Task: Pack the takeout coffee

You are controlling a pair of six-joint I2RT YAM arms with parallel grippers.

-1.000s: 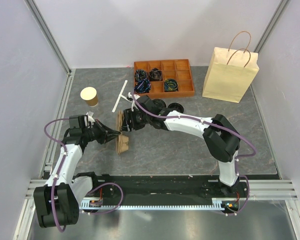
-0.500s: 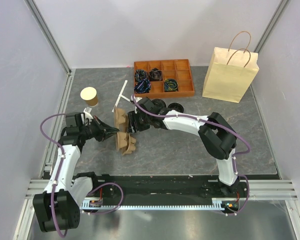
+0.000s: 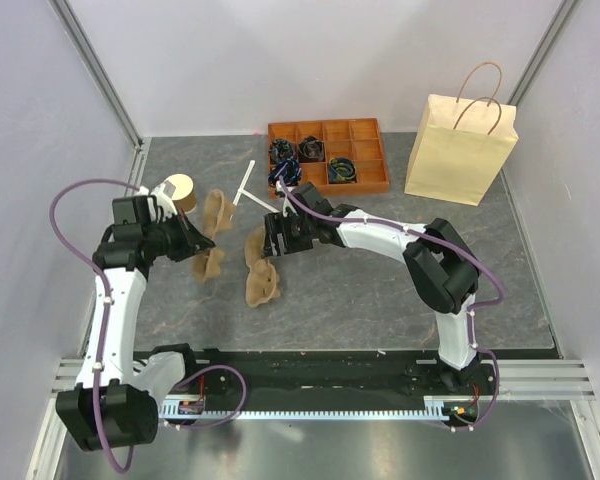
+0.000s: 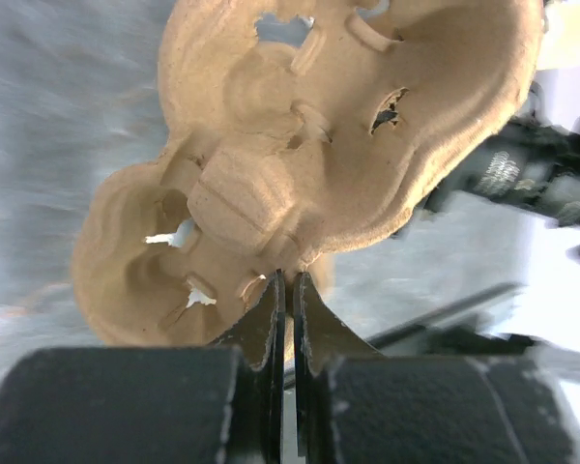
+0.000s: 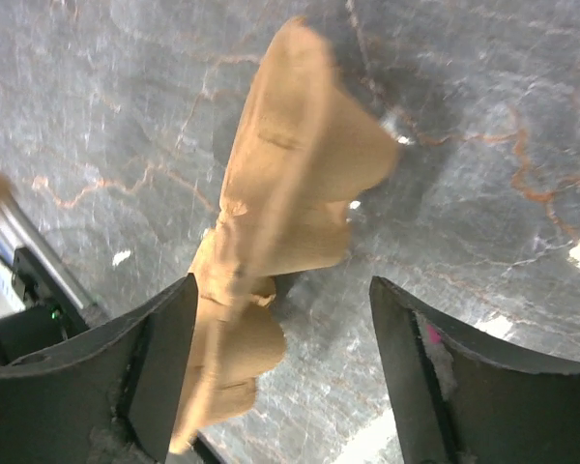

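I should next lower my left gripper away from the second carrier, because the carriers are close. I should tilt its own carrier flat and let go of it on the tabletop beside the brown cup.
My left gripper (image 3: 195, 240) is shut on the rim of a tan pulp cup carrier (image 3: 212, 238), holding it up above the table; the left wrist view shows the carrier's hollow upper side, the rim (image 4: 300, 145) pinched at the fingertips (image 4: 290, 282). My right gripper (image 3: 272, 240) is open just over a second pulp carrier (image 3: 262, 275), which lies tilted on the table between the spread fingers (image 5: 282, 290), close to the left one (image 5: 271, 222). A brown cup without a lid (image 3: 179, 191) stands at the far left. Two black cup lids are mostly hidden from view by my right arm.
A tall cream paper bag (image 3: 460, 150) stands at the back right. An orange compartment tray (image 3: 365, 170) with dark items sits at the back centre. A white T-shaped stick (image 3: 245, 188) lies between the cup and the tray. Metal rails run along the left and front edges.
The two carriers have come apart. My left gripper rose and moved back left with one; the other stayed under my right gripper, whose jaws now stand open.
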